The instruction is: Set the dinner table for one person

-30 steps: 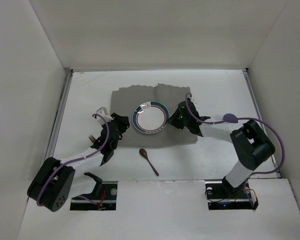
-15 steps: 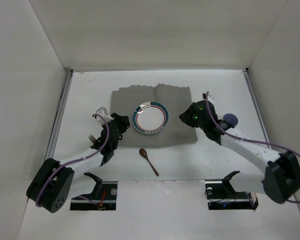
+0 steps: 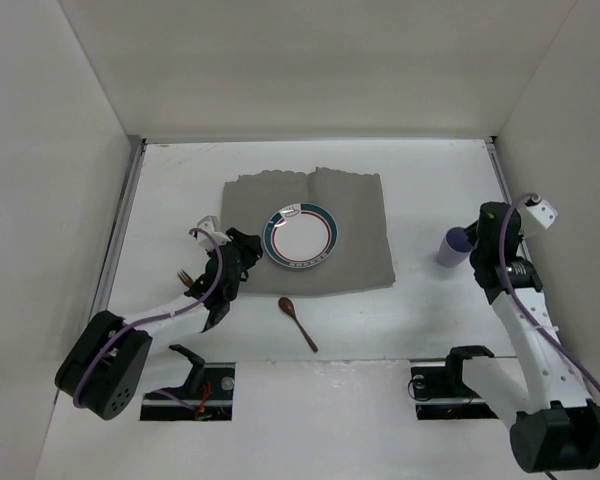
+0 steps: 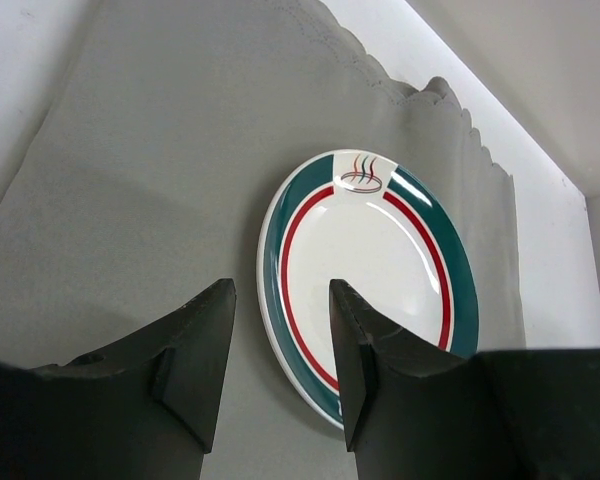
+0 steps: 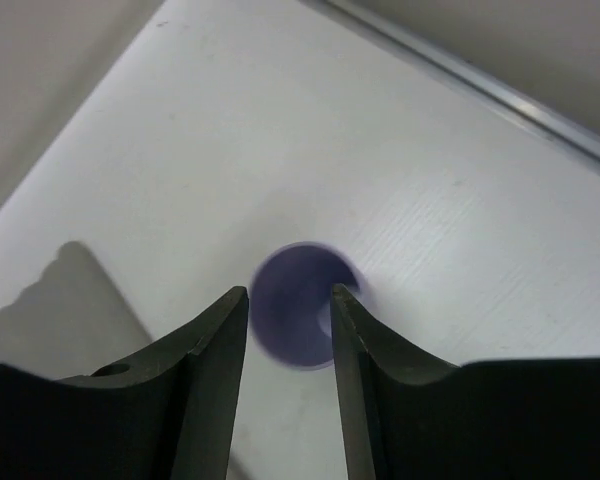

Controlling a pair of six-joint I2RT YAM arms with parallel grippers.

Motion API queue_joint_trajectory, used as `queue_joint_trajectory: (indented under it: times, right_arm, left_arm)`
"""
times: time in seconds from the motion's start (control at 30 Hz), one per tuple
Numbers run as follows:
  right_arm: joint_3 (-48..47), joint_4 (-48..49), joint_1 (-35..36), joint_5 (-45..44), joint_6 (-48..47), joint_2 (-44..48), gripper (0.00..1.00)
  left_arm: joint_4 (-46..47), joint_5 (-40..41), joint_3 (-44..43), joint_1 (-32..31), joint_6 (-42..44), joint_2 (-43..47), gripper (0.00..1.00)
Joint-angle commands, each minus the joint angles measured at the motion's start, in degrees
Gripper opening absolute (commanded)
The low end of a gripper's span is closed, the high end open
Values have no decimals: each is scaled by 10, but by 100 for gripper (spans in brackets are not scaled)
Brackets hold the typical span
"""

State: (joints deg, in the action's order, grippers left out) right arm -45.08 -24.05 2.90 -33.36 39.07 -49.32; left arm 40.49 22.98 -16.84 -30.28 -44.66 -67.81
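Next, my right gripper moves down onto the purple cup's rim [image 3: 468, 240] on the side away from the placemat [image 3: 355, 215], one finger inside, since the cup's opening faces up.
The dinner table [image 3: 430, 180] is the white surface. A grey placemat [image 3: 355, 215] lies on it with a white plate [image 3: 300, 237] rimmed in teal and red. My left gripper [image 3: 246, 252] is open and empty at the plate's left rim. In the left wrist view the rim of the plate [image 4: 380, 260] lies between and ahead of the left gripper [image 4: 280, 290]. A purple cup [image 3: 452, 247] stands right of the placemat. My right gripper [image 3: 477, 250] is open just beside and above it. In the right wrist view the cup [image 5: 300, 310] shows blurred between the right gripper [image 5: 288, 295] tips.
A brown wooden spoon [image 3: 298, 322] lies on the table below the placemat. A brown fork [image 3: 185, 275] lies left of my left arm, partly hidden by it. White walls enclose the table on three sides, with a metal rail [image 3: 128, 215] along the left edge.
My right arm has swung from the plate's right edge over the placemat to the right, to the purple cup. The left arm has barely moved.
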Motion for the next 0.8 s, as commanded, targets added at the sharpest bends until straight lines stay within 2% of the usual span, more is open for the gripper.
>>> queue_joint_trajectory:
  times: [0.0,0.2,0.4,0.43,0.53,0.6,0.63,0.77]
  right_arm:
    - [1,-21,-10,-49,-29,-16,45]
    - [31,19,-18,-40,-17,-109,42]
    - [64,73,-50,27,-14,-139,39]
    - [66,77,-52,33,-14,-145,37]
    - [66,88,-58,45,-13,-160,19]
    - [66,94,-53,32,-9,-148,11]
    - [42,88,-22,23,-14,-130,8]
    - [-14,75,32,19,-27,-147,8]
  left_arm:
    - [27,11,-6,-6,5,-8,40]
    - [23,7,-4,-6,4,6,40]
    - [25,4,-6,-6,0,-7,40]
    - [26,4,-6,-6,0,-10,40]
    - [27,4,-6,-4,-2,-14,40]
    - [27,4,-6,-6,-2,-9,40]
    - [27,7,-5,-6,0,-7,40]
    - [28,3,-9,-6,-2,-20,40]
